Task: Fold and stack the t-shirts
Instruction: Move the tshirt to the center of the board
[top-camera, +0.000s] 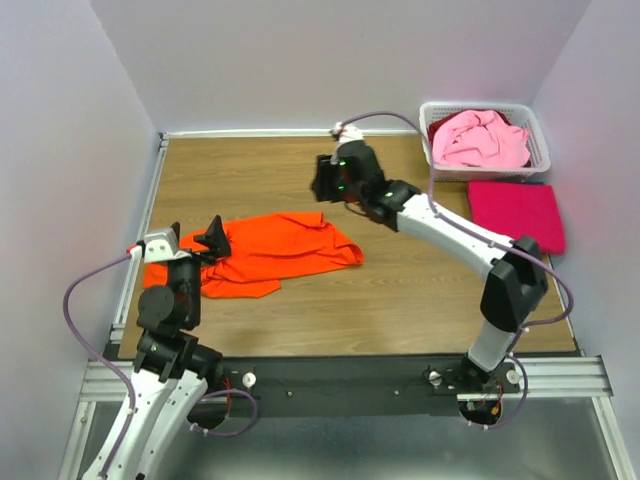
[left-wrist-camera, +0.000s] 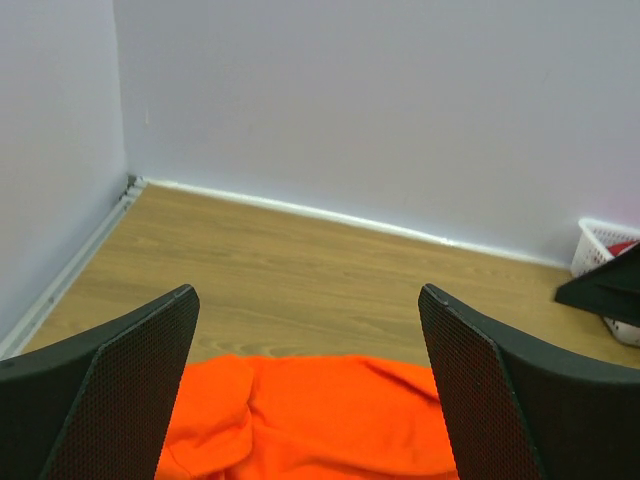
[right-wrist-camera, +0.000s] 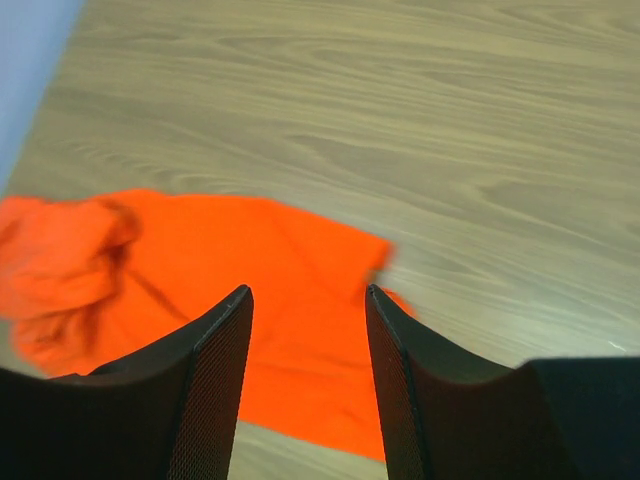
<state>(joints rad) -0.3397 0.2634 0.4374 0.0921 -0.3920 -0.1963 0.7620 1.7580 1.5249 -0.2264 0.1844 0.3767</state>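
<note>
My right gripper is going to move back down next, onto the orange t-shirt's end that faces the magenta-red shirt.
A bright orange t-shirt lies crumpled and spread on the wooden table, left of centre. My left gripper stands wide open over its left end; in the left wrist view the orange t-shirt shows low between the left gripper's empty fingers. My right gripper hangs above the table beyond the shirt's far right corner, jaws apart and holding nothing. The right wrist view looks down past the right gripper onto the orange cloth. A magenta-red t-shirt lies folded flat at the right. A pale pink t-shirt is bunched in the basket.
The white slotted basket stands in the back right corner, just behind the folded magenta-red shirt. Walls close the table on the left, back and right. Bare wood lies between the orange shirt and the right arm's base.
</note>
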